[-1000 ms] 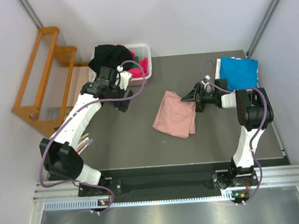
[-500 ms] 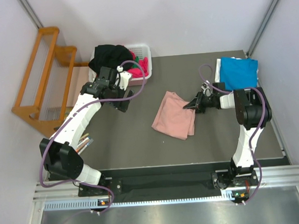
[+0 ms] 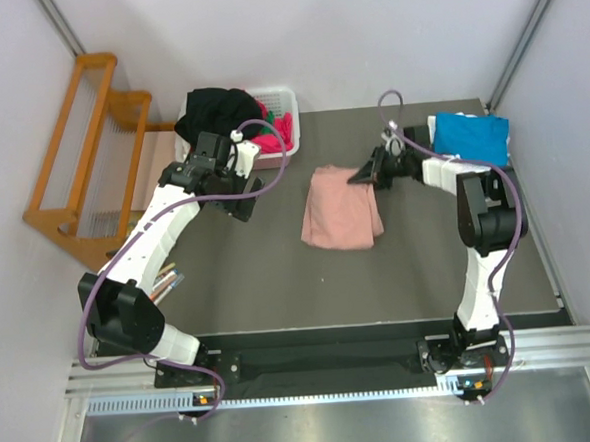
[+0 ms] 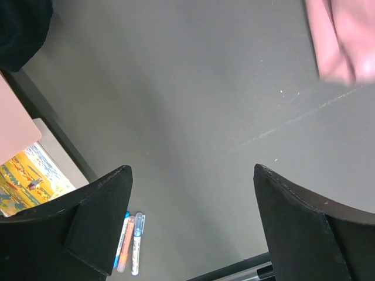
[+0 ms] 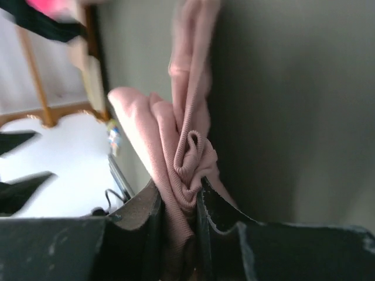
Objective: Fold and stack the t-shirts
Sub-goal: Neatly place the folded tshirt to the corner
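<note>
The folded blue t-shirt (image 3: 470,140) lies right of my right gripper in the top view, so I should lift the pink t-shirt over it, lower and release, stacking them.
A folded salmon-pink t-shirt (image 3: 340,210) lies mid-table; its corner shows in the left wrist view (image 4: 345,41). My right gripper (image 3: 359,176) is shut on the shirt's far right corner, with bunched ribbed pink cloth (image 5: 187,164) pinched between its fingers. A folded bright blue t-shirt (image 3: 470,140) rests at the back right. Black (image 3: 218,110) and magenta (image 3: 274,130) t-shirts fill the basket at the back left. My left gripper (image 3: 242,199) hovers open over bare table left of the pink shirt, holding nothing (image 4: 190,228).
A white slatted basket (image 3: 285,93) stands at the table's back left corner. A wooden rack (image 3: 80,144) stands on the table at the left. Three pens (image 4: 130,243) lie near the table's left front edge.
My right gripper closed on the pink t-shirt's right edge and carried it toward the back, shifting the shirt. The left arm has not moved.
</note>
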`<state>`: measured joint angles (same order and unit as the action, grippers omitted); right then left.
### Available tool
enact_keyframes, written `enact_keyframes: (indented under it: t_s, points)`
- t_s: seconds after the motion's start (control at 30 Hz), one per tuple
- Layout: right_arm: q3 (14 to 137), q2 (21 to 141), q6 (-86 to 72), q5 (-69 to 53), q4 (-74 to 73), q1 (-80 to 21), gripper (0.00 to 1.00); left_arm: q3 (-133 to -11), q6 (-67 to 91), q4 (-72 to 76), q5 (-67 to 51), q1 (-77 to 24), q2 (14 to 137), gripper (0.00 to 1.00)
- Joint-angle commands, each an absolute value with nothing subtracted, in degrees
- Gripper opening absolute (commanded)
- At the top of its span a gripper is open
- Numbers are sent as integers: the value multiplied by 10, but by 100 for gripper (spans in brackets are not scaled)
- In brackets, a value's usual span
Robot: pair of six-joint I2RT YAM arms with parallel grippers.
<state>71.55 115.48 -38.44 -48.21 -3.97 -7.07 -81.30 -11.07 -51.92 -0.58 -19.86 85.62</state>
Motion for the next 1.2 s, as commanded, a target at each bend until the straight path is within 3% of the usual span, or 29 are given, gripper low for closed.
enact_keyframes:
  t_s: [0.0,0.23,0.57,1.0,1.17]
  points:
    - [880,1177,-393,-475,-50,-53,0,-808,-110,-522,-5,-195,825,89]
    - [1031,1210,-450,-465,-60,15,0,-785,-120,-522,11,-189,802,89]
    - [933,1107,-522,-371,55,155,0,-773,-122,-517,3,-179,795,89]
    - [1080,1163,-576,-402,57,201,0,-778,-112,-516,-29,-179,809,89]
    - [1024,1104,-585,-362,87,240,0,-775,-111,-514,-28,-179,811,89]
